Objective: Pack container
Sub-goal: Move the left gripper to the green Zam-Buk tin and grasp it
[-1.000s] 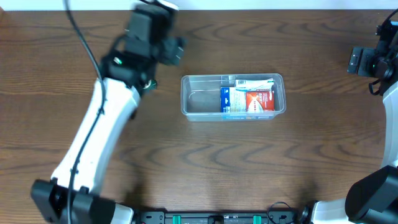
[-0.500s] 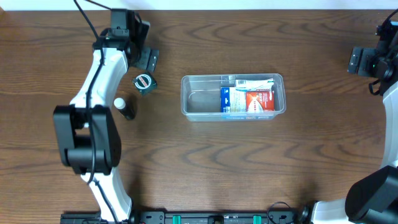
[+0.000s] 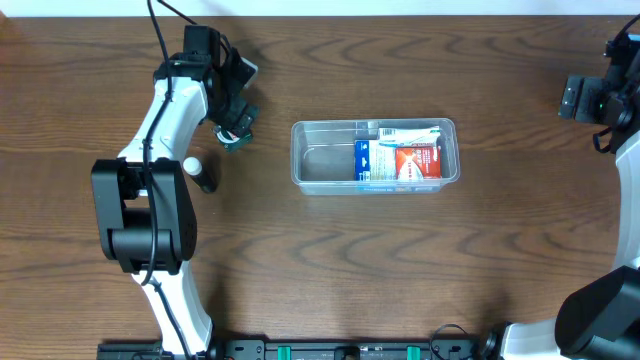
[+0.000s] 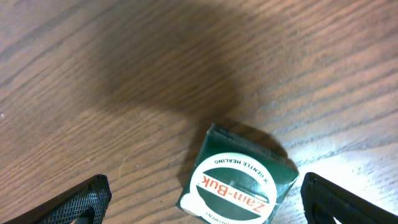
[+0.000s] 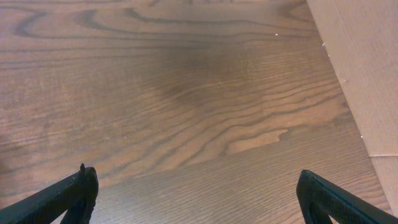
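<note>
I will move my left gripper down and to the right in the wrist view onto the green Zam-Buk box (image 3: 232, 137) (image 4: 237, 182), because it lies below, closer to one open finger.
The clear plastic container (image 3: 322, 160) sits at the table's middle and holds a blue-and-red box (image 3: 398, 160) and a toothpaste-like pack along its far wall. My left gripper (image 3: 238, 118) is open over a small green Zam-Buk box (image 3: 232, 137), which lies between the open fingers in the left wrist view (image 4: 236, 182). A small dark bottle with a white cap (image 3: 198, 173) lies left of the container. My right gripper (image 3: 585, 98) is open and empty at the far right edge, over bare wood.
The left arm stretches along the left side of the table. A light board (image 5: 360, 68) edges the table at the right of the right wrist view.
The left arm's gripper came down over the green box. The right arm has not moved.
</note>
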`<state>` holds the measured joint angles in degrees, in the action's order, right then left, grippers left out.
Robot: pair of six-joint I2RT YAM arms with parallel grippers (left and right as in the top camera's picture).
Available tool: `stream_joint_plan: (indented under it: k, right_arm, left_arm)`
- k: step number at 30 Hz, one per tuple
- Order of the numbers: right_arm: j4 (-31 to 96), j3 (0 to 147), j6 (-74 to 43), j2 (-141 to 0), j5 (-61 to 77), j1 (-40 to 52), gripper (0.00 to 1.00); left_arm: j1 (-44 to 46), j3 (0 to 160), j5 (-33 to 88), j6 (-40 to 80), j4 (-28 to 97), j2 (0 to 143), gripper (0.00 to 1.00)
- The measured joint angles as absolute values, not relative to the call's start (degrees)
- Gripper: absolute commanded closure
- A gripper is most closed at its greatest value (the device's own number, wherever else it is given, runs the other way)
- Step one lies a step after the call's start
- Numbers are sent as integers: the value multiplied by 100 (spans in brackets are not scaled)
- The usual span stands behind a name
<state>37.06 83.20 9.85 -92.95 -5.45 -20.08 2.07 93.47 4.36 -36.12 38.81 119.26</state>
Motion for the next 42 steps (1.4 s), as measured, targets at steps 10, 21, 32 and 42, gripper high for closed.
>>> stream_joint_plan:
  k: [10, 21, 32, 42]
  right_arm:
    - [3706, 8320, 982, -9295, -545, -2005, 1]
    - [3706, 8320, 982, -9295, -545, -2005, 1]
    - [3706, 8320, 982, -9295, -545, -2008, 1]
    - [3708, 8320, 985, -9295, -545, -2005, 1]
  left_arm:
    - [198, 9349, 473, -3780, 3964, 12287, 2]
    - [198, 9349, 613, -3780, 4143, 12368, 2]
    - [196, 9349, 607, -3795, 4392, 12479, 1]
    - [196, 9349, 607, -3846, 4587, 12479, 33]
